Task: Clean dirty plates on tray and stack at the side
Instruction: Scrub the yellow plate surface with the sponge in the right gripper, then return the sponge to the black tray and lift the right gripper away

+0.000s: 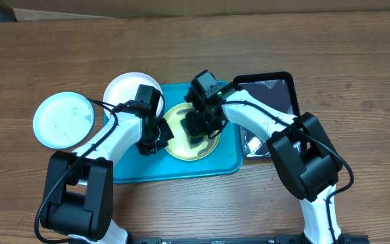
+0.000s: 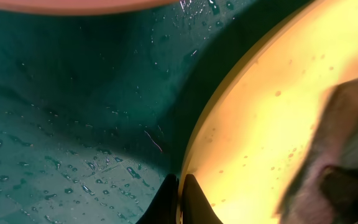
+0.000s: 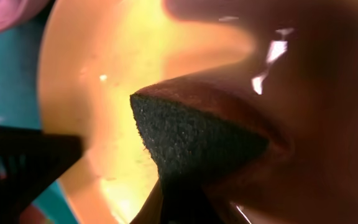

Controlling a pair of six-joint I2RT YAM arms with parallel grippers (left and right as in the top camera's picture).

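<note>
The black tray's wet bottom lies to the right of my right gripper in the overhead view, so I will lift the sponge [image 3: 191,137] across, lower and release it.
The yellow plate [image 1: 181,146] lies on the teal tray [image 1: 181,169]. My left gripper [image 1: 160,140] is shut on the plate's left rim; in the left wrist view its gripper [image 2: 180,200] pinches the yellow plate [image 2: 260,124] edge above the wet tray [image 2: 73,124]. My right gripper [image 1: 198,129] is shut on a dark sponge [image 3: 191,137] pressed onto the yellow plate [image 3: 104,74]; the right gripper [image 3: 179,208] shows only at the bottom edge of its own view. A white plate [image 1: 131,91] overlaps the tray's far left corner. A pale plate [image 1: 63,120] lies on the table to the left.
A black rectangular tray [image 1: 273,91] with a wet, shiny floor sits right of the teal tray, under the right arm. The wooden table [image 1: 357,81] extends behind and to both sides. The two arms meet closely over the yellow plate.
</note>
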